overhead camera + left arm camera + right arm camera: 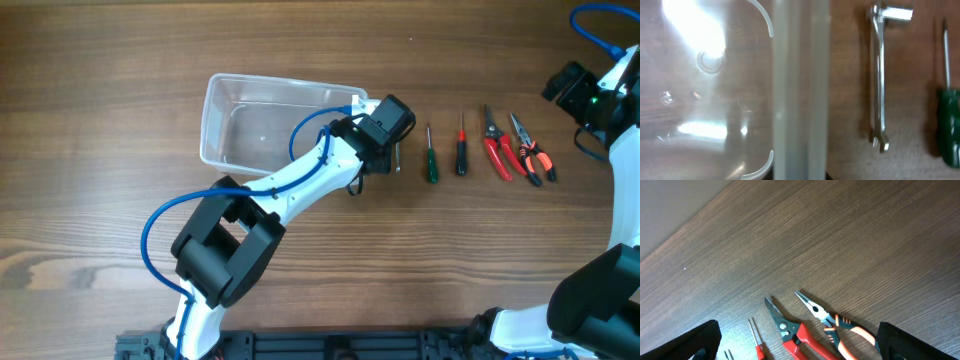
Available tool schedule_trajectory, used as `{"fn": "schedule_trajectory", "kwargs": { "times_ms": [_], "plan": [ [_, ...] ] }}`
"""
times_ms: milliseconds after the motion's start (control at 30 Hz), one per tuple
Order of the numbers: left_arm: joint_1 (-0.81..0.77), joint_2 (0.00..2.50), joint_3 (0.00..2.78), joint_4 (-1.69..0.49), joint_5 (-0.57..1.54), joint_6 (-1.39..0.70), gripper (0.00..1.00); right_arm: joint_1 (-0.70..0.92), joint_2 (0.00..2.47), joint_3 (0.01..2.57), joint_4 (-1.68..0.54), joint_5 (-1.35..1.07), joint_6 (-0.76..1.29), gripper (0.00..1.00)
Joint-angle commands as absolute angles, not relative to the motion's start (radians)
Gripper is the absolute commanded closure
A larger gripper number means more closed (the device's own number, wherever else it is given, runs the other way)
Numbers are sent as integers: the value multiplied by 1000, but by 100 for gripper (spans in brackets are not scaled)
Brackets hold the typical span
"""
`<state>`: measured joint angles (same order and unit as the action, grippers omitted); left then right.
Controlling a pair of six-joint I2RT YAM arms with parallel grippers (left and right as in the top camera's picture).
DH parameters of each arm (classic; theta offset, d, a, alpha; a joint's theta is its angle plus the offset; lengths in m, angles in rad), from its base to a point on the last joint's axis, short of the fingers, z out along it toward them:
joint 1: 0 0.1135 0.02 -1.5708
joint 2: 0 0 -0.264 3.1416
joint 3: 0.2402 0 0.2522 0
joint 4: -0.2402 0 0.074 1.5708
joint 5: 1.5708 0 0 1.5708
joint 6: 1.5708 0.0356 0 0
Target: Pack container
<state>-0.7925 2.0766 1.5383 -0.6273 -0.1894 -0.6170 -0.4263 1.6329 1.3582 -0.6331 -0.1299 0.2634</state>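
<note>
The orange-black pliers lie nearest at the end of the row. So I should bring my right gripper down and back and turn it onto their handle away from the cutters.
The container is a clear plastic tub at the table's middle left, with nothing visible inside. My left gripper is at its right end. In the left wrist view the thick rim runs straight between the fingers, so the gripper looks shut on it. A silver wrench lies just right of the rim. A green screwdriver, a red screwdriver, red cutters and orange-black pliers lie in a row to the right. My right gripper is open above the pliers and cutters.
The wood table extends bare around the tools and in front of the tub. The left arm lies across the middle front of the table. The right arm stands at the far right edge.
</note>
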Motion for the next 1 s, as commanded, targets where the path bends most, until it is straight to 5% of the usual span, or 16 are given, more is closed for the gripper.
{"fn": "schedule_trajectory", "kwargs": {
  "times_ms": [0,400,600,667,733,967],
  "plan": [
    [-793,2104,1544,-593,-96,-818,96,-426,1646,1361,-636,-119,272,0],
    [-773,2104,1544,-668,-23,-932,96,-426,1646,1361,-628,-119,273,0],
    [-773,2104,1544,-662,-24,-924,75,-426,1646,1361,-628,-119,273,0],
    [-773,2104,1544,-661,-24,-923,45,-426,1646,1361,-628,-119,273,0],
    [-773,2104,1544,-658,-24,-920,36,-426,1646,1361,-628,-120,273,0],
    [-755,2023,1575,-647,-28,-798,36,-426,1646,1361,-628,-118,268,0]
  ]
}}
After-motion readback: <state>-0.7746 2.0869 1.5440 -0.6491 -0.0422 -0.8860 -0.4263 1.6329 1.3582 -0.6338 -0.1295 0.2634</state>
